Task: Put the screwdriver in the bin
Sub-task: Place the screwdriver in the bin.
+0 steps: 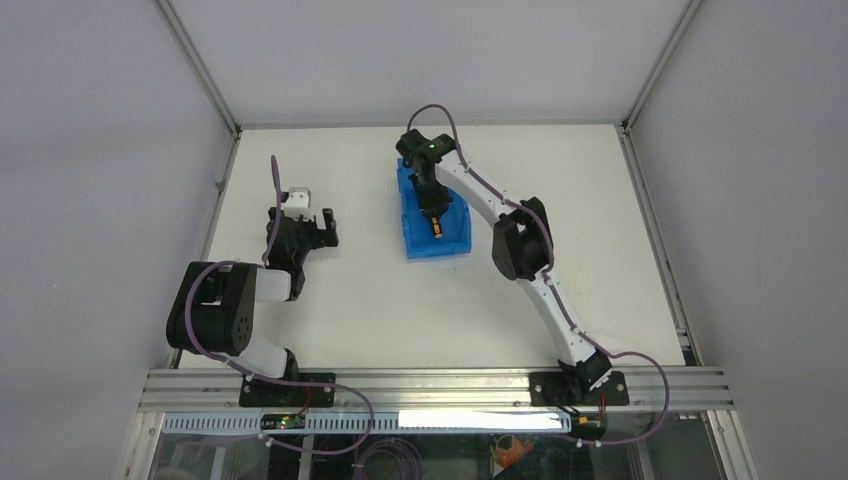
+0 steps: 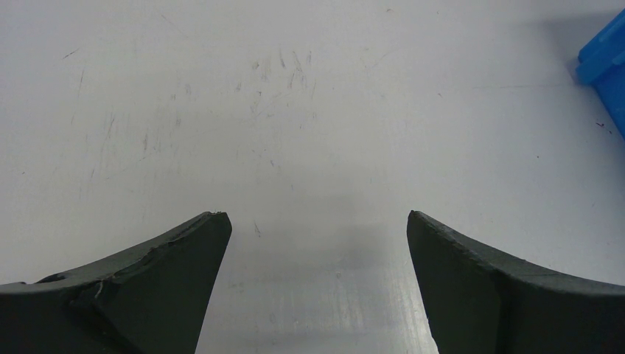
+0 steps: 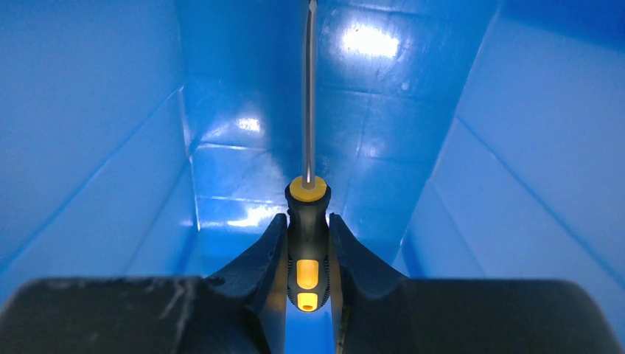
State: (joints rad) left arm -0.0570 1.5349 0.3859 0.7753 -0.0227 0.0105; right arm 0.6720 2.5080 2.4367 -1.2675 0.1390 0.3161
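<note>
The robot should next lower the screwdriver (image 1: 437,227) in its right gripper onto the bottom of the bin between the bin's blue sides and release the screwdriver's handle, because the bottom of the bin is bare below it.
The blue bin (image 1: 415,215) stands on the table's middle, toward the back. My right gripper (image 1: 434,212) reaches into it and is shut on the screwdriver (image 1: 437,227), whose yellow end points toward the near wall. In the right wrist view the fingers (image 3: 258,258) clamp the black and orange-yellow handle (image 3: 307,243) and the thin shaft (image 3: 309,96) points ahead over the bin's floor (image 3: 236,162). I cannot tell whether the screwdriver touches the floor. My left gripper (image 1: 318,228) is open and empty over bare table, left of the bin; it also shows in the left wrist view (image 2: 317,217).
A corner of the bin (image 2: 608,59) shows at the right edge of the left wrist view. Grey walls enclose the white table (image 1: 330,320) on three sides, and an aluminium rail (image 1: 430,385) runs along its near edge.
</note>
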